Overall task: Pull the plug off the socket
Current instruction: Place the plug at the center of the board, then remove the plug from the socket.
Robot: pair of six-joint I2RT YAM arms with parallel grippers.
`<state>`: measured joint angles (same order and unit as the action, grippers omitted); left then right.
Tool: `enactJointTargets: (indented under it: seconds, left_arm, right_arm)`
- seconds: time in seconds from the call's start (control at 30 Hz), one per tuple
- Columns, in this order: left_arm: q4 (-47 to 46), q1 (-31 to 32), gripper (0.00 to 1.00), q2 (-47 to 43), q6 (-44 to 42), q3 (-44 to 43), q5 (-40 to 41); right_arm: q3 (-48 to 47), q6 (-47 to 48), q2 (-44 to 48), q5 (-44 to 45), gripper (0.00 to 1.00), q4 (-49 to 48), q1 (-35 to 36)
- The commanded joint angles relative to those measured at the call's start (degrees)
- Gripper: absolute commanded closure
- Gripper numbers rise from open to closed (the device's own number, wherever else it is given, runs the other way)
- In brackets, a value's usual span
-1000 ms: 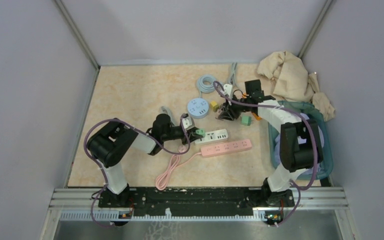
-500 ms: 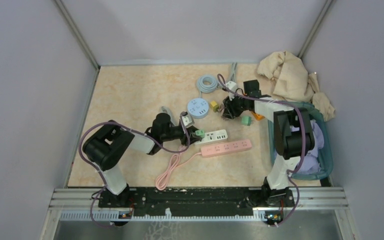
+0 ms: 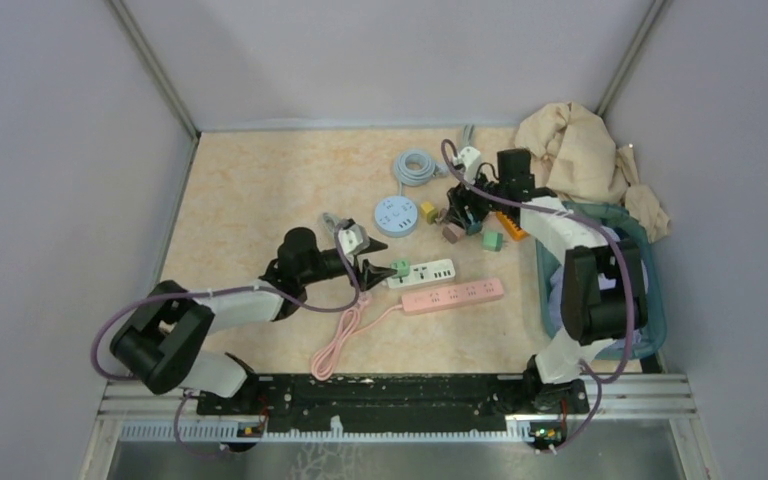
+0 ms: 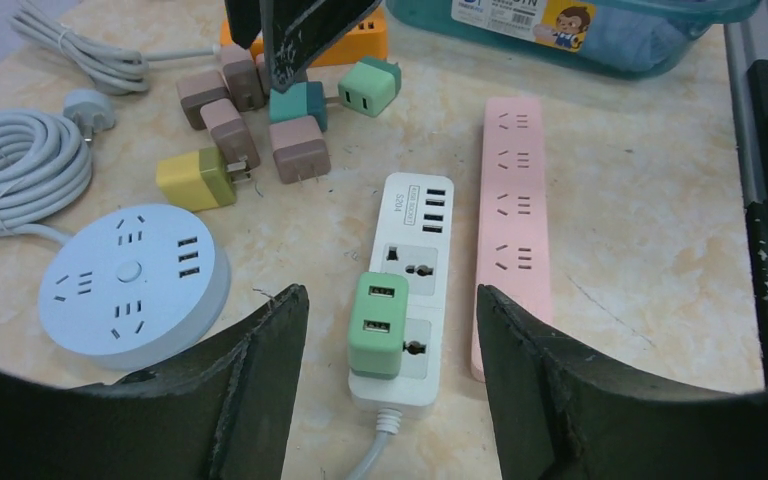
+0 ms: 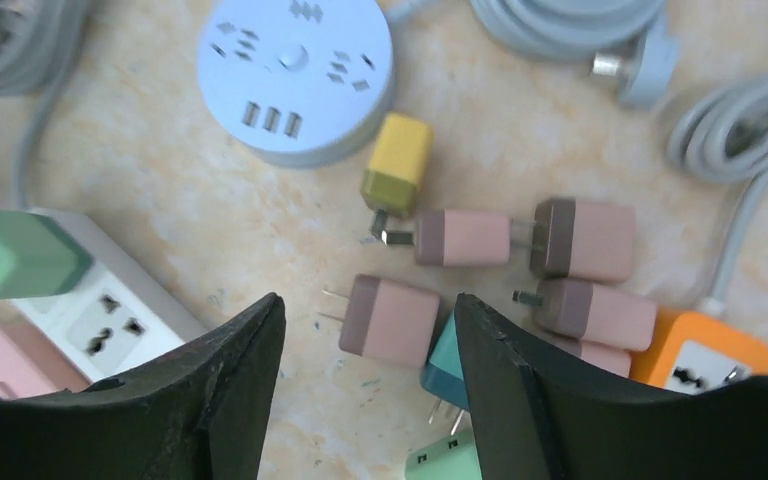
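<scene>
Next, my right gripper swings back and to the left in the top view onto the green plug (image 3: 398, 267) (image 5: 26, 254), as only that plug sits in the white socket strip.
A green plug (image 4: 380, 325) with two USB ports sits plugged into the near end of the white socket strip (image 4: 415, 215). My left gripper (image 4: 390, 298) is open, its fingers standing on either side of the plug without touching it. From above, the left gripper (image 3: 368, 264) is just left of the green plug (image 3: 398, 267). My right gripper (image 5: 367, 300) is open over a loose pink-brown plug (image 5: 395, 318) lying on the table in a pile of loose plugs (image 3: 465, 222).
A pink socket strip (image 3: 455, 295) lies beside the white one. A round blue socket (image 3: 396, 215) and coiled grey cables (image 3: 415, 165) are behind. An orange adapter (image 5: 705, 362), a teal basket (image 3: 652, 300) and beige cloth (image 3: 580, 150) are at right.
Both grippers have opened. The left arm has drawn back to the left, away from the green plug. The right gripper has risen slightly over the pile, with a pink-brown plug lying under it.
</scene>
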<state>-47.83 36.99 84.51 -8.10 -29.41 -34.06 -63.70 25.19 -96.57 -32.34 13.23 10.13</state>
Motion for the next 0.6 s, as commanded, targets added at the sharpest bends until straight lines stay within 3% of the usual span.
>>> enactJointTargets:
  seconds: [0.0,0.2,0.3,0.43,0.5,0.57]
  left_arm:
    - [3.64,0.27,0.31,-6.75,3.01,3.47,-0.22]
    - [3.02,0.27,0.31,-17.54,8.11,10.23,1.75]
    - [4.81,0.23,0.3,-22.63,10.41,11.76,2.95]
    - [9.54,0.19,0.27,-27.53,14.39,12.13,5.02]
    - [11.78,0.18,0.16,-29.77,18.04,12.42,7.08]
    - [13.61,0.18,0.11,-31.52,20.78,13.03,8.45]
  right_arm:
    - [2.83,4.74,10.34,-12.5,0.37,-4.09,-0.38]
    - [13.25,14.05,19.28,-35.38,0.38,-11.31,-0.37]
    - [15.05,20.73,20.62,-43.78,0.37,-9.48,-0.17]
    - [14.01,26.15,20.0,-41.98,0.36,-3.88,2.37]
    - [13.5,26.98,19.42,-39.61,0.36,-2.76,4.14]
    - [13.24,27.14,18.73,-38.02,0.36,-2.39,5.36]
